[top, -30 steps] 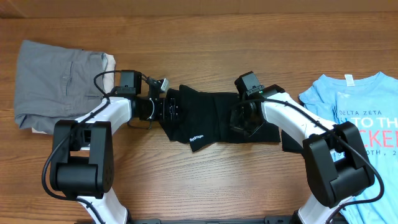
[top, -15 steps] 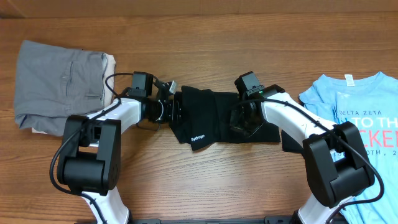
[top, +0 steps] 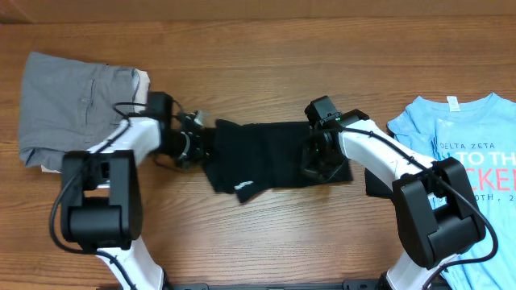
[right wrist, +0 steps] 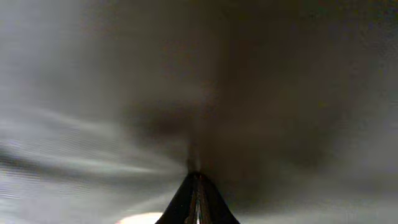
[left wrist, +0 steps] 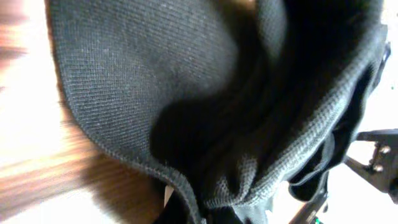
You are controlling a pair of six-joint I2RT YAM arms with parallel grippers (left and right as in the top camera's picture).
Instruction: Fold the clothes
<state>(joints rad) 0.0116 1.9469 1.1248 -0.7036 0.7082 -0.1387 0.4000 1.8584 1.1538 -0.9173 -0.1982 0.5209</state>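
The folded T-shirt's other end (top: 342, 171) lies right of my left gripper in the overhead view, so next that gripper should lift, swing across and release there, halving the long folded T-shirt.
The black T-shirt (top: 262, 157) lies as a narrow folded band across the middle of the table, its small white logo (top: 244, 187) near the front edge. My left gripper (top: 203, 143) is shut on the band's left end. In the left wrist view black knit (left wrist: 155, 74) fills the frame, and its hem bunches at my left gripper (left wrist: 208, 214). My right gripper (top: 317, 159) is shut over the band's right end, not holding it. In the right wrist view blurred dark cloth (right wrist: 261, 93) sits right ahead of the closed right gripper (right wrist: 196, 196).
Folded grey trousers (top: 72, 105) lie at the far left, just behind the left arm. A light-blue printed T-shirt (top: 463, 137) lies flat at the right edge, partly under the right arm. Bare wooden table (top: 258, 48) runs along the back and front.
My left gripper has shut on the shirt's left end and drawn it leftward. The band has slid left and pulled straighter. The right gripper has stayed on its end.
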